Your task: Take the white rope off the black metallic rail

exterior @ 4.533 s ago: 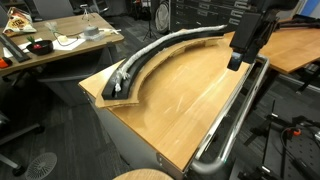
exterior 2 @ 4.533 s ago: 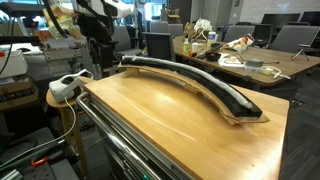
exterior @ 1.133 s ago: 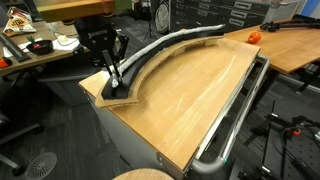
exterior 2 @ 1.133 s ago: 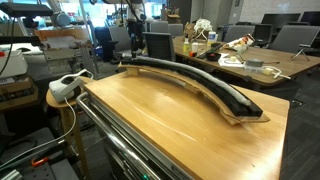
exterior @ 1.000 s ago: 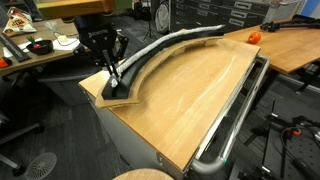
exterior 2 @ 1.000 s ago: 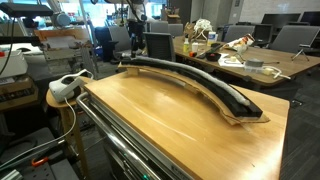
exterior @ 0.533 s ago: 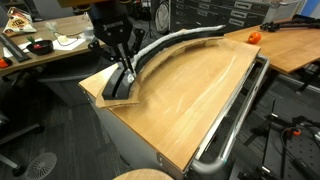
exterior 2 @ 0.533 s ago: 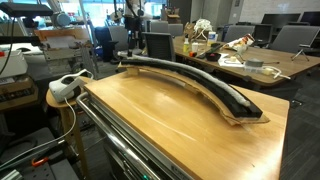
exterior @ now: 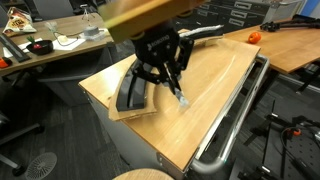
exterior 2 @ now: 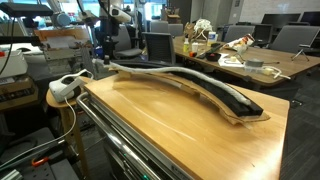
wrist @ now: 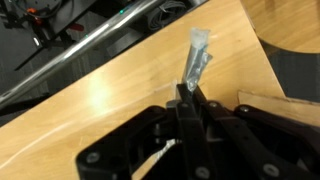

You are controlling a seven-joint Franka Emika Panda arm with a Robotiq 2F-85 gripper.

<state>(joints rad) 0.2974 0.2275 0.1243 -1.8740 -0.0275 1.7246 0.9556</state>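
I need to lower my gripper next to the bare tabletop (exterior: 163,124) (wrist: 217,76) beside the rail's near end, which is below it, and let go of the rope's end clear of the rail.
My gripper (exterior: 175,90) hangs over the wooden tabletop, just off the near end of the black metallic rail (exterior: 128,95). It is shut on the white rope, whose taped tip (exterior: 183,102) sticks out below the fingers. In the wrist view the shut gripper (wrist: 187,95) pinches the rope end (wrist: 197,55), and the rail (wrist: 295,70) lies to the right. In an exterior view the white rope (exterior 2: 150,72) runs as a pale line along the front of the rail (exterior 2: 225,98), partly out of its channel at the far end.
A shiny silver tubular bar (exterior: 235,110) (exterior 2: 110,150) runs along the table's long edge. An orange object (exterior: 253,36) sits at the far corner. A cluttered desk (exterior: 50,40) and a white device (exterior 2: 65,88) stand beside the table.
My gripper has swung from the rail's near end out over the tabletop toward the silver bar, with the rope end in it. The rope has come partly out of the rail.
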